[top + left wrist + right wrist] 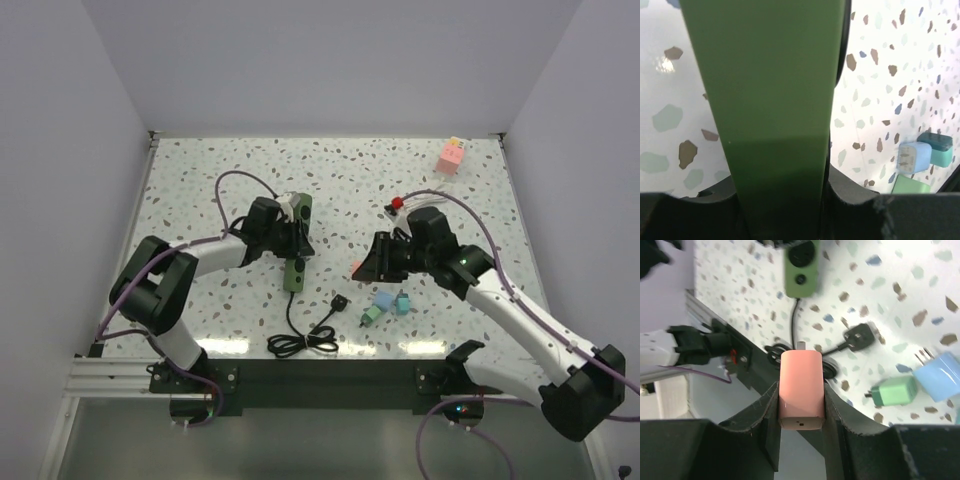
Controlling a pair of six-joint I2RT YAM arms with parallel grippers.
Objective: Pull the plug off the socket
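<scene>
The pink plug (pixel 800 387) is off, and the table's far corner is bare. My left gripper will next move outward and to the left in the top view and lower the socket onto that corner.
The socket is a long dark-green power strip (pixel 297 262) at the table's middle left, its thin black cord running toward the near edge. My left gripper (pixel 288 238) is shut on it; in the left wrist view the strip (pixel 775 115) fills the gap between the fingers (pixel 855 205). A pale part of my left gripper shows near the strip's far end. My right gripper (pixel 364 267) is shut on a pink plug (pixel 800 387), held in the air well right of the strip, prongs pointing away. The strip's near end (pixel 801 267) shows in the right wrist view.
Blue, teal and green chargers (pixel 382 300) lie near the right gripper. The cord's black plug (pixel 338 303) and coil (pixel 300 343) lie near the front edge. A pink-and-yellow block (pixel 453 155) sits at the back right. White walls enclose the table.
</scene>
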